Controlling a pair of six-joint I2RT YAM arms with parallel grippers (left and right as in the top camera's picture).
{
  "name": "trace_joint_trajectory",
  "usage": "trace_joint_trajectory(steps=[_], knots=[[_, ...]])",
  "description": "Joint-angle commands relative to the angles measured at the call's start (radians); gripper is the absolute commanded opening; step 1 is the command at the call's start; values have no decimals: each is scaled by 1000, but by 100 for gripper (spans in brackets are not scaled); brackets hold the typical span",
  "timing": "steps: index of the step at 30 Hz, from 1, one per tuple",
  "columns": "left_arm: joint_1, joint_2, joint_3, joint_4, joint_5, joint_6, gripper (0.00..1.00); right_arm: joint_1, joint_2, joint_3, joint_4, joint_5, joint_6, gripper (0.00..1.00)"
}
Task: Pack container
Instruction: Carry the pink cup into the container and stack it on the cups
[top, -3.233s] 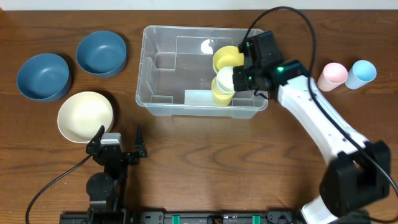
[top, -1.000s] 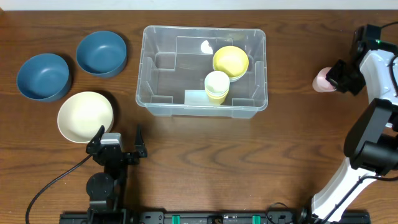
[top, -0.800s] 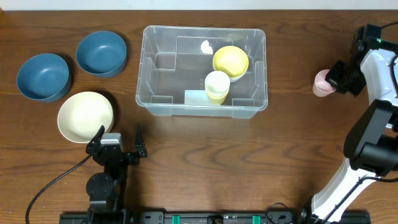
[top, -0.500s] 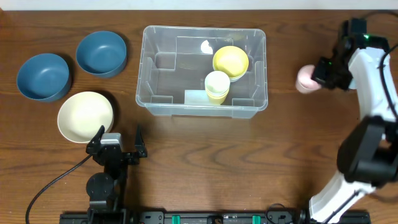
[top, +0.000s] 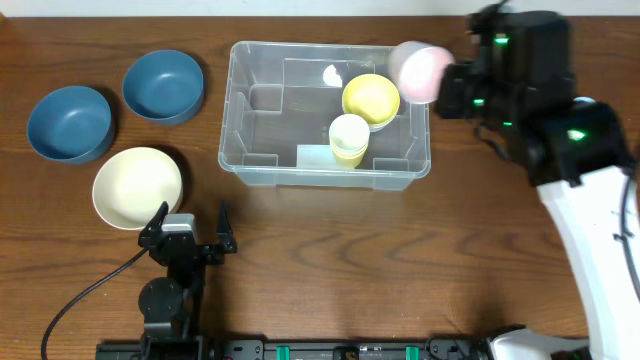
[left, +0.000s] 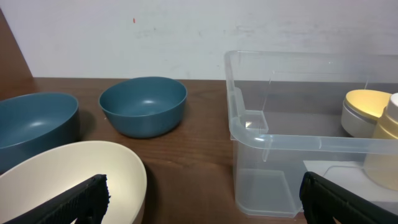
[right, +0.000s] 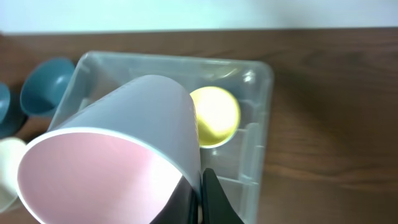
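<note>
The cup stack (top: 349, 132) is below my right gripper, to the left in the overhead view, so I will lower onto it next and release.
The clear container (top: 240, 112) stands at the table's middle back. It holds a yellow bowl (top: 370, 99) and a stack of pale yellow cups (top: 349, 137). My right gripper (top: 452, 88) is shut on the rim of a pink cup (top: 419, 70) and holds it high over the container's right far corner. In the right wrist view the pink cup (right: 118, 155) fills the front, with the container (right: 261, 81) and yellow bowl (right: 214, 115) below. My left gripper (top: 190, 235) is open and empty near the front edge; the left wrist view shows the container (left: 249, 134) ahead of it.
Two blue bowls (top: 70, 122) (top: 163, 86) and a cream bowl (top: 137, 187) sit left of the container. In the left wrist view the cream bowl (left: 68, 177) is close in front and a blue bowl (left: 144, 106) lies behind.
My right gripper left the container, went to the far right, closed on the pink cup, and has carried it left and up to the container's right far corner.
</note>
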Motion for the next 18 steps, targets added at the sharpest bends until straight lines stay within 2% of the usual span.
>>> trace_joint_trajectory(steps=[1, 10, 18], knots=[[6, -2, -17, -34, 3, 13, 98, 66, 82, -7, 11, 0, 26, 1], [6, -2, -17, -34, 3, 13, 98, 166, 258, -7, -25, 0, 79, 1], [6, -2, -17, -34, 3, 13, 98, 181, 272, -7, -115, 9, 119, 1]])
